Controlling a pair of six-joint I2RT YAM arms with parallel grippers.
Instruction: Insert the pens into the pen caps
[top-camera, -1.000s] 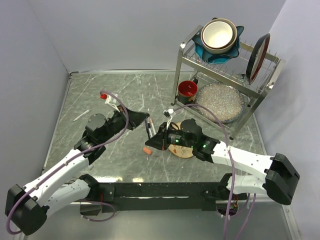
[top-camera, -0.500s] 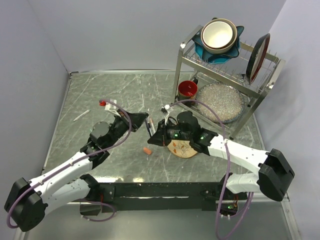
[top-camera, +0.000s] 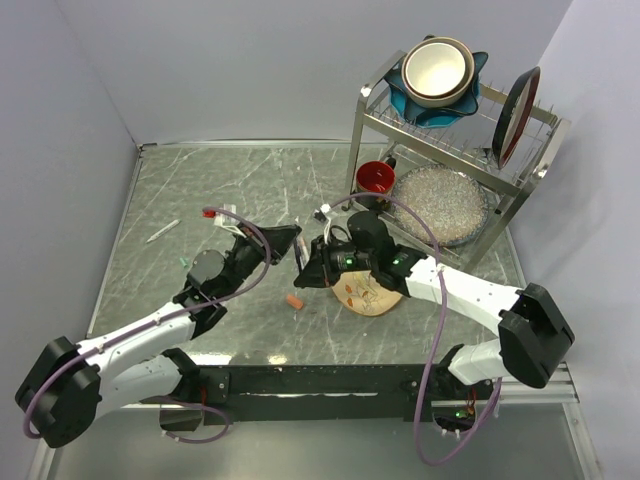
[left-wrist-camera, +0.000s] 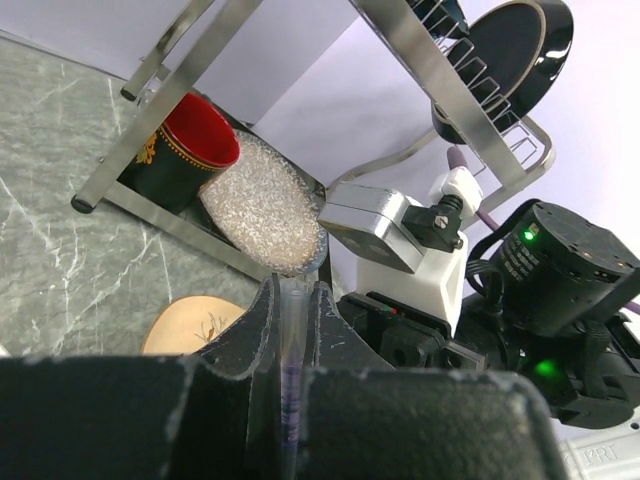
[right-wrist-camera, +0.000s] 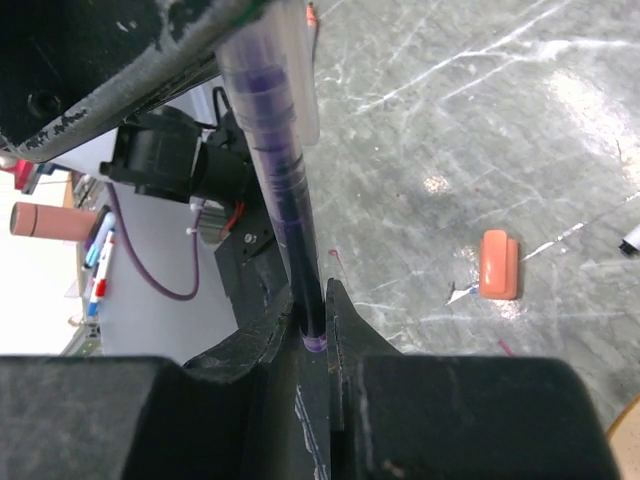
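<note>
I need to tilt my left gripper downward and lower it to the bare tabletop beyond the orange-red cap (top-camera: 294, 301) to let go, because the pen is inside the clear cap.
My left gripper (top-camera: 289, 238) and right gripper (top-camera: 308, 271) meet nose to nose at mid-table. In the left wrist view the left gripper (left-wrist-camera: 292, 292) is shut on a clear pen cap (left-wrist-camera: 290, 335) with purple showing inside it. The right gripper (right-wrist-camera: 315, 300) is shut on the dark, purple-ended barrel of a pen (right-wrist-camera: 297, 255). The pen's front end sits inside the clear cap (right-wrist-camera: 268, 80). An orange-red cap (top-camera: 294, 301) lies loose on the table below the grippers, also seen as the orange-red cap (right-wrist-camera: 499, 264) in the right wrist view. A white pen (top-camera: 162, 231) lies at the far left.
A round wooden coaster (top-camera: 368, 293) lies under the right arm. The metal dish rack (top-camera: 455, 140) at the back right holds bowls, a dark plate and a glass dish (top-camera: 440, 205). A red cup (top-camera: 375, 178) stands at its left foot. Purple cables loop over both arms.
The right arm has swung away from the near edge and kept its gripper close to the left one. The left arm has barely moved. Both stay shut on the pen and cap.
</note>
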